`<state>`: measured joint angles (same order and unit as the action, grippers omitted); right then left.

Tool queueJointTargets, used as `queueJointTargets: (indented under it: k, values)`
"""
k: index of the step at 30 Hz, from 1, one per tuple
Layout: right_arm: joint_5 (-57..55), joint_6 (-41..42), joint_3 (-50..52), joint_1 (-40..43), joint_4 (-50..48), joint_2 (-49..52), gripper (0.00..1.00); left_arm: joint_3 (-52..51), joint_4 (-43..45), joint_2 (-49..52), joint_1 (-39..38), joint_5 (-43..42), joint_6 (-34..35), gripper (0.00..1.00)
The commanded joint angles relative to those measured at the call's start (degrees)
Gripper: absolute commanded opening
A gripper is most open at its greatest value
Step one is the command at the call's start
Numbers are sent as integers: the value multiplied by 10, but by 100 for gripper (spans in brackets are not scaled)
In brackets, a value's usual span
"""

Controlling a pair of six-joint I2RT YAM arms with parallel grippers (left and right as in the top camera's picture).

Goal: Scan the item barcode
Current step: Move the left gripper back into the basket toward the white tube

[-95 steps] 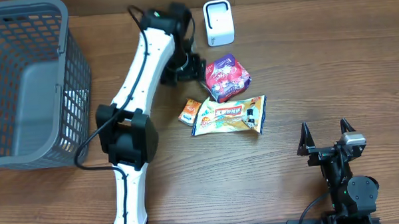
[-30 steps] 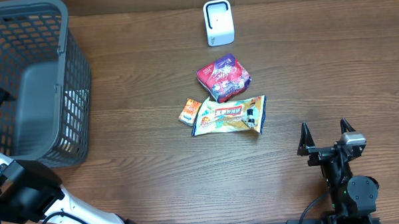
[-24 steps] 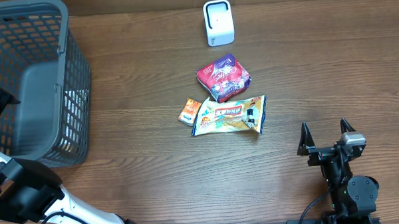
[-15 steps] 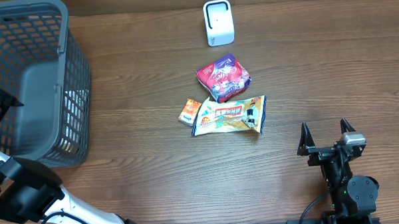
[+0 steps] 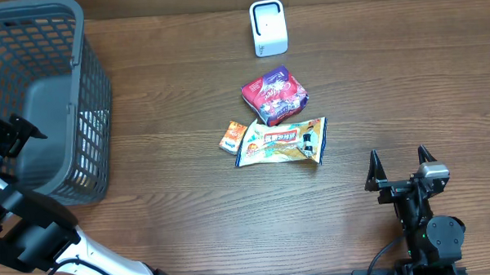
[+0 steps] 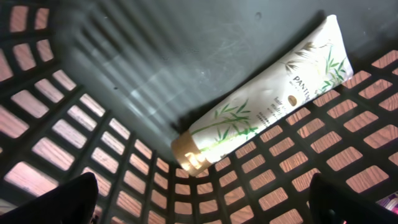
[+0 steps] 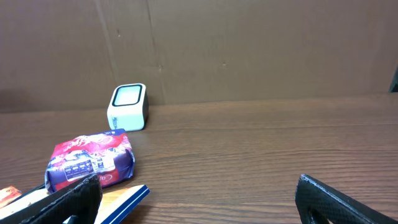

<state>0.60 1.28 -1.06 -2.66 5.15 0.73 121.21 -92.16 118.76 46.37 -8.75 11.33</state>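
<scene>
The left gripper moves down and turns onto the bamboo-printed middle of the white tube (image 6: 256,108) next, as it lies slantwise to the open fingers on the basket's bottom.
The white barcode scanner (image 5: 268,27) stands at the table's far edge and shows in the right wrist view too, scanner (image 7: 127,106). Below it lie a purple packet (image 5: 274,94), a small orange packet (image 5: 233,138) and a long snack packet (image 5: 282,142). My left gripper (image 5: 14,133) hangs open inside the grey basket (image 5: 79,53), holding nothing. Under it a white tube with bamboo print (image 6: 267,93) lies on the basket floor, apart from the open left gripper (image 6: 205,214). My right gripper (image 5: 401,169) rests open at the front right, well clear of the packets.
The mesh basket wall (image 6: 348,143) surrounds the left gripper on all sides. In the right wrist view the purple packet (image 7: 90,160) and the long packet's edge (image 7: 109,205) lie ahead to the left. A brown cardboard wall (image 7: 249,43) backs the table.
The left arm has swung from beside the purple packet near the scanner over to the basket. In the last second its gripper has edged right inside the basket. The right arm has not moved.
</scene>
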Motion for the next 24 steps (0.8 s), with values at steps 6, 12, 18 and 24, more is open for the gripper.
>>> queueJointTargets:
  k: [6,12,18,24]
  values:
    - [-5,-4,6,2,-3,-6,100,-3,1,0,-16,4,-22,100]
    - [-5,-4,6,2,-3,-6,100,-4,7,0,-16,4,-22,100]
    - [-5,-4,6,2,-3,-6,100,-4,7,0,-18,3,-21,100]
    - [-5,-4,6,2,-3,-6,100,-4,5,0,-18,3,-21,100]
